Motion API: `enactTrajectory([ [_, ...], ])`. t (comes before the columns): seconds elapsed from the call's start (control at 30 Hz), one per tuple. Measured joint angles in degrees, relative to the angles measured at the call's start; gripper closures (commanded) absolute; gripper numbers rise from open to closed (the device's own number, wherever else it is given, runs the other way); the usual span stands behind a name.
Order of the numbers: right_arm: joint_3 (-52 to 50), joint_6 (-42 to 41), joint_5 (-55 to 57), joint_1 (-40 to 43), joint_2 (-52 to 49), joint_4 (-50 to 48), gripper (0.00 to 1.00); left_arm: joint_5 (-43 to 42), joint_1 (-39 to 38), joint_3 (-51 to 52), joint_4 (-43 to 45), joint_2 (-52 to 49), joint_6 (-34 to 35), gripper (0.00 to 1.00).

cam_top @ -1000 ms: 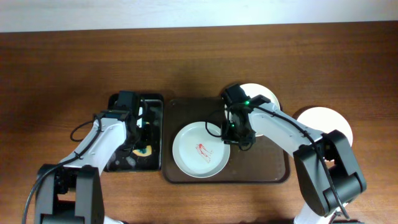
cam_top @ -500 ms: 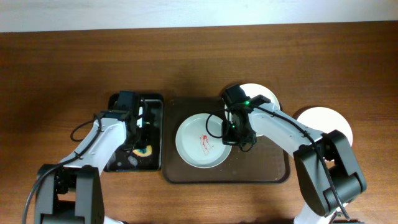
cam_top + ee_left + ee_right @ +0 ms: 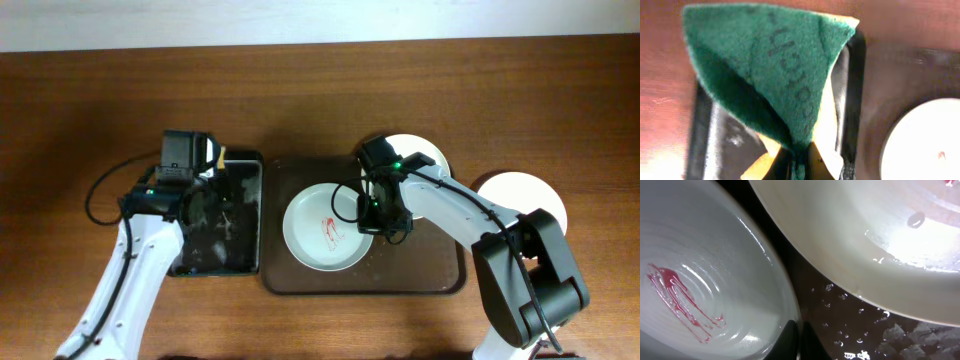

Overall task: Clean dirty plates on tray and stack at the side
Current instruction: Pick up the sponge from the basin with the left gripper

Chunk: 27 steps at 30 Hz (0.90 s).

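Observation:
Next, my left gripper will move from the black container to the pale plate and wipe it with the sponge, since a red smear marks it. Then it will lower the sponge into the black container (image 3: 226, 240) (image 3: 734, 142) and release it.
A pale plate with a red smear (image 3: 325, 228) lies on the left half of the dark brown tray (image 3: 420, 270). My right gripper (image 3: 372, 216) is shut on its right rim; the right wrist view shows the black jaws (image 3: 799, 341) pinching that rim (image 3: 700, 290). A second white plate (image 3: 418, 152) sits at the tray's back right, partly under the right arm, and also shows in the right wrist view (image 3: 865, 230). A third white plate (image 3: 522, 195) lies on the table to the right. My left gripper (image 3: 207, 155) is shut on a green and yellow sponge (image 3: 785, 65), held above the container.
A black sponge container (image 3: 222, 225) with wet patches stands left of the tray and shows under the sponge (image 3: 720, 145). The tray floor is wet with droplets (image 3: 840, 310). Bare wooden table (image 3: 100, 100) surrounds everything.
My left arm has lifted the sponge out of the black container and moved back and left. The smeared plate shifted slightly back in my right gripper, then stayed still.

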<state>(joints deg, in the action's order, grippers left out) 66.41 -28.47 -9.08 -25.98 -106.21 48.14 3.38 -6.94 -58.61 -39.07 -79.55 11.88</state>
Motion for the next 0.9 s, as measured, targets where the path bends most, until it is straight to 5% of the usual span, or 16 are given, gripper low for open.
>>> enactTrajectory([
  [0.17,0.0,0.0,0.0,0.0,0.0,0.1,0.96,11.5,-5.7,0.0,4.1,5.8,-3.7,1.00],
  [0.4,0.0,0.0,0.0,0.0,0.0,-0.1,0.92,16.2,-8.0,0.0,3.4,7.3,-4.4,1.00],
  [0.53,-0.1,0.1,0.5,0.0,0.0,-4.2,0.84,14.8,-8.0,0.1,2.5,7.3,-4.1,1.00],
  [0.6,-0.2,0.3,1.2,0.0,0.0,-6.5,0.95,13.3,-8.0,0.7,1.0,7.1,-2.1,1.00],
  [0.9,-0.2,0.2,1.3,0.0,0.1,-4.6,0.96,4.3,-8.0,1.4,-3.6,-0.6,3.1,1.00],
])
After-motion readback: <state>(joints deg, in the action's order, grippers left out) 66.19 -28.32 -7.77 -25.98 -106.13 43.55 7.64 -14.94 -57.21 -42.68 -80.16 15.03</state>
